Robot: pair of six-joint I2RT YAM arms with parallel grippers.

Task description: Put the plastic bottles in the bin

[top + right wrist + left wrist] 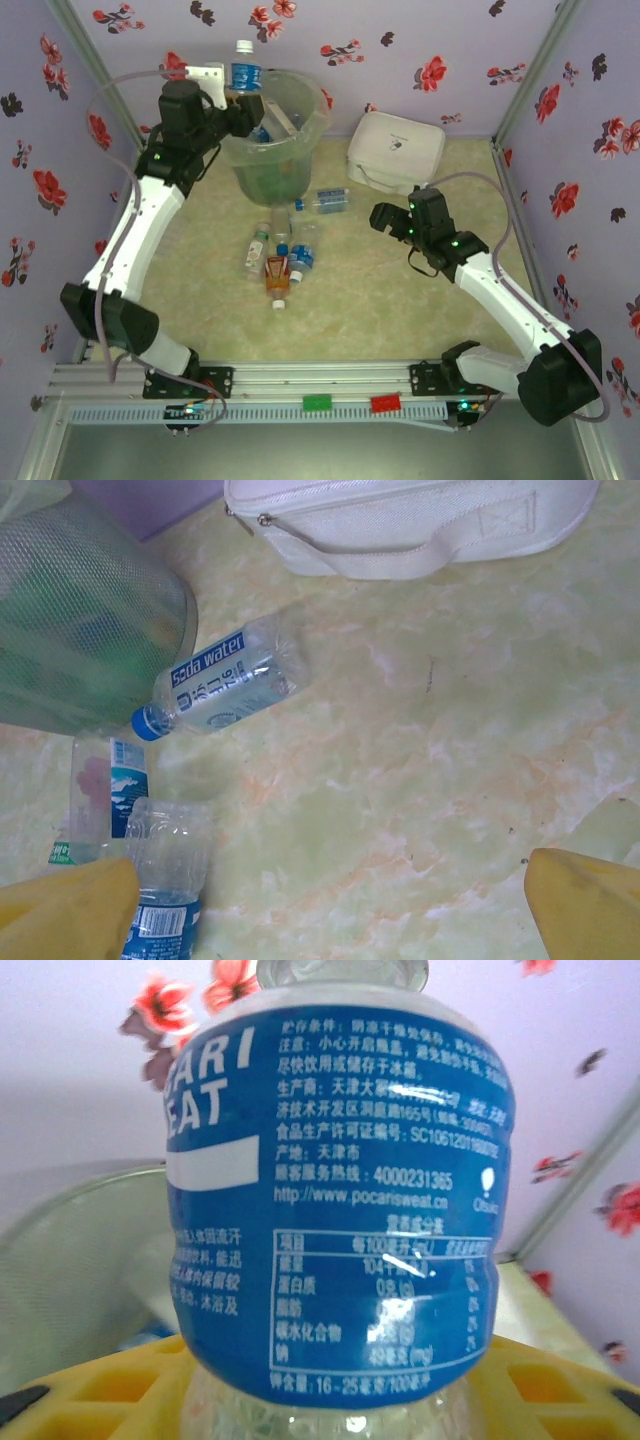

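Note:
The bin's opening (288, 106) is just beside and below the left gripper's fingers, so the robot needs to move its left gripper over it next and let go of the clear plastic bottle (243, 72).
My left gripper (238, 100) is shut on a clear plastic bottle (243, 72) with a blue label. It holds the bottle upright over the far left rim of the bin (300, 120), a translucent grey-green bucket. In the left wrist view the bottle (340, 1190) stands between my yellow fingers (90, 1385). Several more bottles lie on the table in front of the bin, among them a clear one (328, 200), an amber one (278, 275) and a blue-labelled one (300, 258). My right gripper (385, 222) hovers open to their right, its fingers (60, 910) wide apart over bare table, near a soda-water bottle (225, 685).
A white zipped box with a handle (395, 150) sits at the back right, beside the bin (80, 620). Floral walls close in the table on three sides. Marbled tabletop (420, 780) spreads under the right gripper.

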